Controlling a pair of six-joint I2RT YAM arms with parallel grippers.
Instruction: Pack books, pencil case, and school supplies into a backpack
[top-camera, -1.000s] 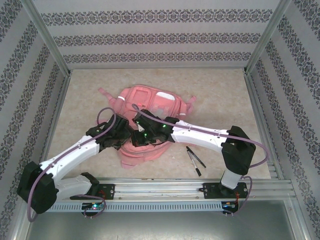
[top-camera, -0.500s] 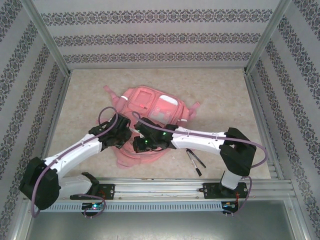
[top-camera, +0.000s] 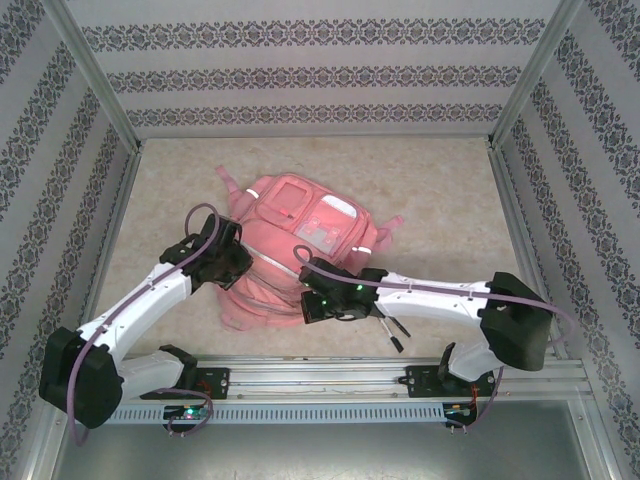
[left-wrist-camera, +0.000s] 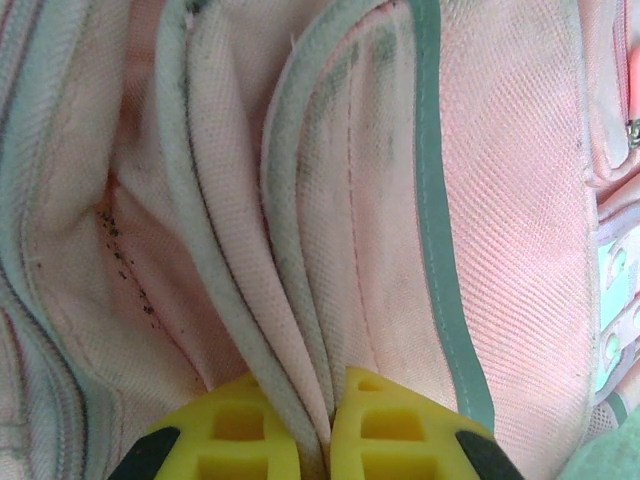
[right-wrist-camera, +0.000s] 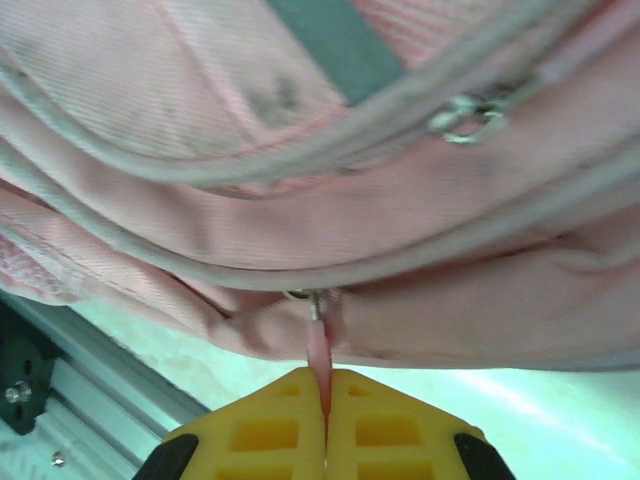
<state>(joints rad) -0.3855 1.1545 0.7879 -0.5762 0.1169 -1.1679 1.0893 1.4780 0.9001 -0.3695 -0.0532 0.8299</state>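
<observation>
My right gripper next needs to draw the pull outward along its seam and release it at the bag's pen-side edge (top-camera: 351, 262), which lies outward of the gripper.
The pink backpack (top-camera: 300, 235) lies in the middle of the table, its front pockets facing up. At its left side, my left gripper (top-camera: 232, 266) is shut on a fold of the backpack's piped fabric (left-wrist-camera: 300, 300), which runs between the yellow fingers (left-wrist-camera: 328, 385). My right gripper (top-camera: 318, 300) is at the bag's near edge, shut on a pink zipper pull (right-wrist-camera: 318, 345) that hangs from a seam. Two black pens, the school supplies (top-camera: 392, 326), lie right of the bag, partly under my right arm. The books and the pencil case are out of view.
A metal rail (top-camera: 330, 375) runs along the near edge just below the bag and pens. Patterned walls and metal frame posts (top-camera: 118, 140) close in the table. Bare tabletop (top-camera: 440, 190) lies behind and to the right of the bag.
My left gripper has closed on the backpack's fabric fold and drawn left. My right gripper has moved right and toward the near edge with the zipper pull. The bag has turned and spread.
</observation>
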